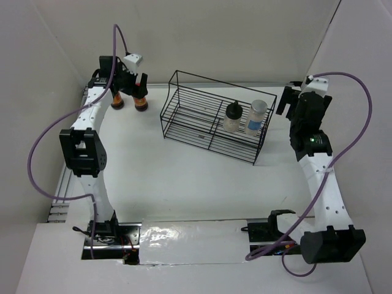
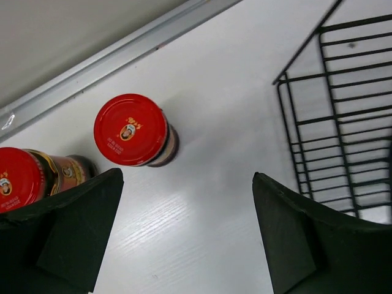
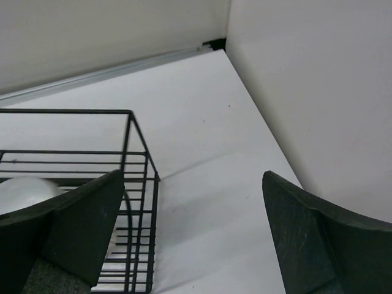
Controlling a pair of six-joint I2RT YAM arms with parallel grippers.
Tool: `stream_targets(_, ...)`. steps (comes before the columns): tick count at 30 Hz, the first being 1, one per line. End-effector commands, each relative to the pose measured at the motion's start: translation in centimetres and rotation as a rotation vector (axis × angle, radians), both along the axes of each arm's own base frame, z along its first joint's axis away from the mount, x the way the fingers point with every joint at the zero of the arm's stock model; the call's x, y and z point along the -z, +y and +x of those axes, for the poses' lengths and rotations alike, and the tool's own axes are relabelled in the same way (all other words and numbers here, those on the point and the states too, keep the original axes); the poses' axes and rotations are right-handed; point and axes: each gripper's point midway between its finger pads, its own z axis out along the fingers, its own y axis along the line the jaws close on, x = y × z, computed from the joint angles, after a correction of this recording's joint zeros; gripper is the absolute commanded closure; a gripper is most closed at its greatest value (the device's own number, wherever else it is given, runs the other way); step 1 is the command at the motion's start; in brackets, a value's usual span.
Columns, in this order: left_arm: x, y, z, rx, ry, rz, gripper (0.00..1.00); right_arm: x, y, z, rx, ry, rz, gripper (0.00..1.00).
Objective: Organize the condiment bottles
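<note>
My left gripper should move down and to the left in the wrist view, around the red lid nearer the rack point(image 2: 130, 130), because the lid is below it and on that side.
Two dark jars with red lids stand at the back left of the table: one point(image 1: 141, 101) point(image 2: 131, 129) nearer the rack, the other point(image 1: 117, 102) point(image 2: 21, 177) to its left. My left gripper point(image 1: 130, 84) point(image 2: 187, 233) is open and empty, hovering just above and near these jars. The clear bottle with black cap point(image 1: 232, 116) and the whitish bottle with pale cap point(image 1: 256, 116) point(image 3: 24, 193) stand inside the black wire rack point(image 1: 211, 116). My right gripper point(image 1: 293, 101) point(image 3: 196, 239) is open and empty, right of the rack.
The wire rack's left end shows in the left wrist view point(image 2: 334, 116) and its right corner in the right wrist view point(image 3: 131, 165). White walls close the back and right sides point(image 3: 306, 92). A metal rail point(image 2: 116, 58) runs along the back-left edge.
</note>
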Motion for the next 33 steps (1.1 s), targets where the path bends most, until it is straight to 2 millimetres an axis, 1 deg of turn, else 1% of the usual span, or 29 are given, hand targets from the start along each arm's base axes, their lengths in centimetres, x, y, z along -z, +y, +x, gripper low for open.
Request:
stream_targets(1,-3.8,2.0,3.8,-0.057,-0.155,0.001,0.01,-1.2,-1.3,-0.1,0.018,-0.017,0.084,0.00)
stream_targets(2,-3.4,2.8,4.5,-0.078,-0.155,-0.005,0.01,-1.2,-1.5,-0.1,0.022,-0.027,0.094,0.00)
stream_targets(3,-2.1,3.1,5.2,-0.084,-0.139,-0.007,0.01,-1.3,-1.3,-0.1,0.008,-0.035,0.101,0.00)
stream_targets(5,-1.4,4.1,6.0,-0.117,-0.134,-0.016,0.01,-1.6,-1.5,-0.3,0.001,-0.057,0.105,0.00)
stream_targets(6,0.0,4.1,6.5,-0.118,-0.112,-0.017,0.01,-1.6,-1.3,-0.3,-0.010,-0.062,0.106,0.00)
stream_targets(7,0.2,4.5,6.8,-0.130,-0.109,-0.021,0.01,-1.7,-1.1,-0.4,-0.024,-0.065,0.105,0.00)
stream_targets(9,1.4,5.0,7.0,-0.143,-0.097,-0.019,0.01,-2.0,-0.8,-0.3,-0.038,-0.072,0.107,0.00)
stream_targets(11,2.1,4.6,7.1,-0.117,-0.100,-0.020,0.01,-2.3,-0.7,-0.2,-0.045,-0.076,0.105,0.00)
stream_targets(12,3.1,4.4,6.9,-0.107,-0.084,-0.021,0.01,-2.4,-0.6,-0.1,-0.053,-0.073,0.104,0.00)
stream_targets(14,3.9,4.2,6.8,-0.087,-0.067,-0.027,0.01,-2.8,-0.4,0.2,-0.068,-0.077,0.102,0.00)
stream_targets(15,4.7,4.1,6.8,-0.085,-0.045,-0.035,0.01,-3.0,-0.3,0.3,-0.072,-0.080,0.102,0.00)
stream_targets(16,4.9,3.9,6.9,-0.082,-0.040,-0.038,0.01,-2.8,-0.3,0.4,-0.077,-0.070,0.102,0.00)
stream_targets(18,5.7,3.7,7.1,-0.073,-0.033,-0.035,0.01,-3.1,-0.2,0.6,-0.083,-0.074,0.103,0.00)
stream_targets(22,6.3,4.1,7.9,-0.081,-0.048,-0.006,0.01,-3.1,0.2,0.7,-0.106,-0.073,0.106,0.00)
stream_targets(23,7.3,4.5,8.3,-0.096,-0.033,0.003,0.01,-3.0,0.2,0.7,-0.106,-0.070,0.106,0.00)
stream_targets(24,6.8,4.6,8.4,-0.102,-0.041,0.005,0.01,-3.1,0.2,0.7,-0.106,-0.072,0.106,0.00)
stream_targets(25,7.1,4.8,8.7,-0.109,-0.037,0.005,0.01,-3.1,0.3,0.6,-0.109,-0.071,0.105,0.00)
stream_targets(29,8.1,3.9,8.7,-0.076,-0.025,-0.003,0.01,-3.3,0.3,0.5,-0.113,-0.077,0.104,0.00)
stream_targets(33,9.0,3.6,9.0,-0.077,-0.015,-0.016,0.01,-3.2,0.2,0.4,-0.108,-0.074,0.103,0.00)
